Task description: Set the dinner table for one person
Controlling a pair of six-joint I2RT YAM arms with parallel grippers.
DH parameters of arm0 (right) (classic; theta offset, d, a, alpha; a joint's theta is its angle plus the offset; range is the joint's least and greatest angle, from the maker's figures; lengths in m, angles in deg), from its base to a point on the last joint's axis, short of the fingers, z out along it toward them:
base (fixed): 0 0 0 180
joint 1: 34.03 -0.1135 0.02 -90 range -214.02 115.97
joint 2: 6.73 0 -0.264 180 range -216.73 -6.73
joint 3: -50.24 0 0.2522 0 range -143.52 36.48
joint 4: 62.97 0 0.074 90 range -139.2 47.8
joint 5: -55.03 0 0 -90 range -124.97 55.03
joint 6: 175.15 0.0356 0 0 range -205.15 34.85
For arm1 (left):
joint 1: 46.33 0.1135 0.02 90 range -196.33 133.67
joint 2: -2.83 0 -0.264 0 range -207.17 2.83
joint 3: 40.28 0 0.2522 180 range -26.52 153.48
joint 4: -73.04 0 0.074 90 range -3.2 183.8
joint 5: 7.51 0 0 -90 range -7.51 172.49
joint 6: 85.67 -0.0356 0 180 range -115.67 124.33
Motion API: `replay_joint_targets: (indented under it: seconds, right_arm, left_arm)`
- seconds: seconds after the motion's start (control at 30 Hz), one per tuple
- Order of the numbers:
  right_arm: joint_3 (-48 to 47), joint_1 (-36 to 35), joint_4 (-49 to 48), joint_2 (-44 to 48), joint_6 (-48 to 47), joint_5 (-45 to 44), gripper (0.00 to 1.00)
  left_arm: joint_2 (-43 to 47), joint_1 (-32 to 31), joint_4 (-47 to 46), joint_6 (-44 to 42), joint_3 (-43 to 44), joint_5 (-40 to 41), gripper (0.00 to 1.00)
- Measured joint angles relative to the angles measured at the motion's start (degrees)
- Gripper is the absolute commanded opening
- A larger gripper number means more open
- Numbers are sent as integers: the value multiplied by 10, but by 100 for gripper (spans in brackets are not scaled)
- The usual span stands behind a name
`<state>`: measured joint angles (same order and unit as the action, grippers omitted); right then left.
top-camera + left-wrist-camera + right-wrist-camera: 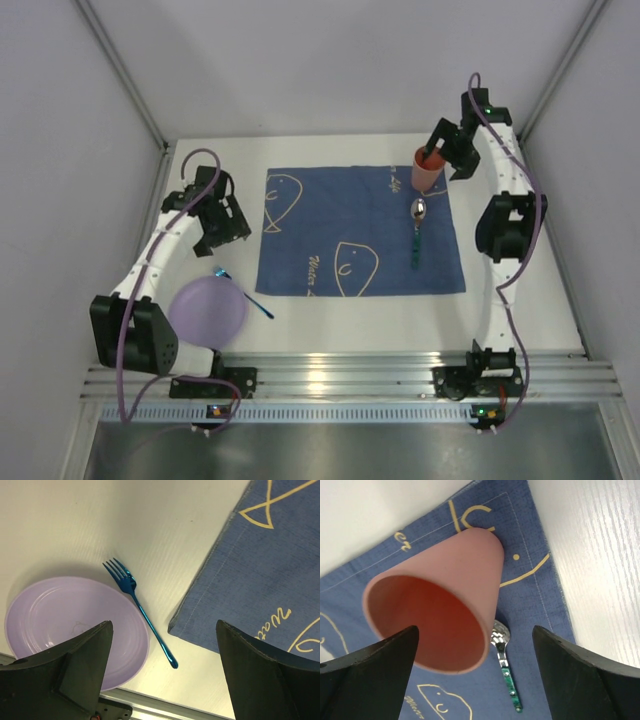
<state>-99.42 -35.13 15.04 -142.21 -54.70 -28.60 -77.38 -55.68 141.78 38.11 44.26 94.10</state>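
Note:
The lilac plate's rim beside the fork (pixel 245 292) (pixel 142 612) lies below my left gripper and nearer my base, so the gripper lowers and draws back onto it next.
A pink cup (pixel 427 168) (pixel 445 595) stands upright on the back right corner of the dark blue cloth (pixel 330 230) (pixel 535 605). My right gripper (pixel 443 150) (pixel 477 677) hangs open just above and behind it, its fingers astride the rim of the cup. A green-handled spoon (pixel 417 232) (pixel 506 670) lies on the cloth in front of the cup. On the white dinner table (pixel 520 290), front left, sit a lilac plate (pixel 207 310) (pixel 65 625) and a blue fork (pixel 245 292) (pixel 142 612). My left gripper (pixel 225 225) (pixel 162 675) hovers open above them, holding nothing.
An aluminium rail (pixel 340 372) runs along the near table edge, just below the plate. Grey enclosure walls (pixel 60 200) close in the left, right and back sides. The cloth's near left corner (pixel 175 627) lies close to the fork's handle.

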Motion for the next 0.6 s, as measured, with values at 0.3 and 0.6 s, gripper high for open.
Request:
replay_joint_targets:
  seconds: [0.3, 0.6]
  right_arm:
    - [23, 7, -24, 153, -11, 17, 100]
    - [221, 33, -46, 354, -40, 15, 100]
  left_arm:
    - [-12, 37, -6, 14, -73, -2, 84]
    - [-58, 37, -44, 19, -132, -20, 74]
